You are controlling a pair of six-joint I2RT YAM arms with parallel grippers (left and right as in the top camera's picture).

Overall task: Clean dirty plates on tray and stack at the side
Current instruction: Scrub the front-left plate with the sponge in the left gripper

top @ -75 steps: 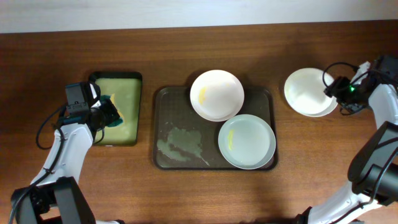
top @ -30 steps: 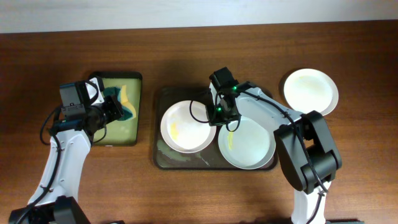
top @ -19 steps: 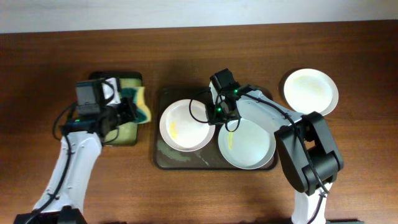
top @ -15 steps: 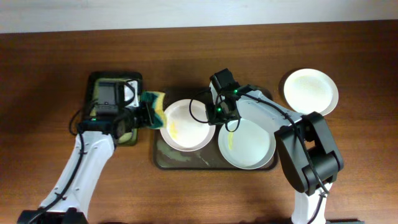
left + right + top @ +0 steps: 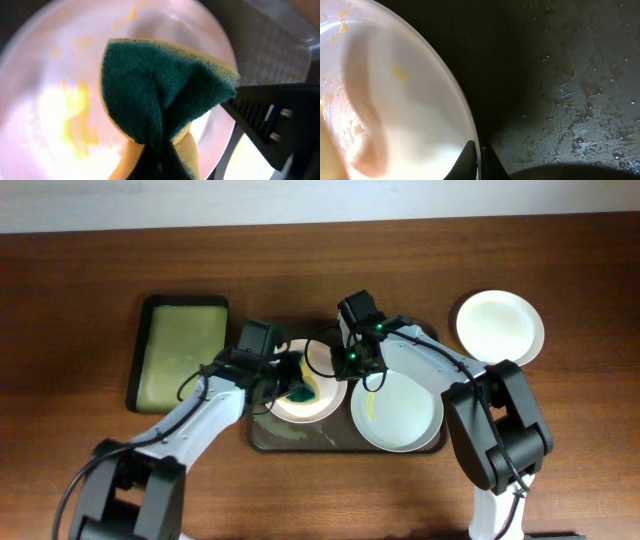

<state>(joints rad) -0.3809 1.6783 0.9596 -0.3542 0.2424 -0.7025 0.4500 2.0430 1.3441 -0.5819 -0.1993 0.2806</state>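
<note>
The right gripper lifts next, moves right in the overhead view, lowers onto the third plate (image 5: pixel 500 328) and releases, since that plate sits clear of the tray.
On the dark brown tray (image 5: pixel 268 436) lie two white plates. The left plate (image 5: pixel 318 402) carries a yellow smear (image 5: pixel 75 120). My left gripper (image 5: pixel 288 383) is shut on a green and yellow sponge (image 5: pixel 160 95), which hovers just above this plate (image 5: pixel 45 75). My right gripper (image 5: pixel 352 363) is shut on the same plate's right rim (image 5: pixel 476 145), one finger inside and one outside. The second plate (image 5: pixel 397 408), with a yellow streak, rests at the tray's right. A third plate (image 5: pixel 500 327) sits on the table beyond the tray's right end.
A smaller black tray with yellow-green lining (image 5: pixel 183 352) lies left of the brown tray. The brown tray's floor (image 5: pixel 570 75) is wet with droplets. The table's wooden top (image 5: pixel 80 270) surrounds everything.
My left arm has carried the sponge rightward from the small lined tray onto the left plate. The right gripper has moved from the third plate to that plate's rim and closed there.
</note>
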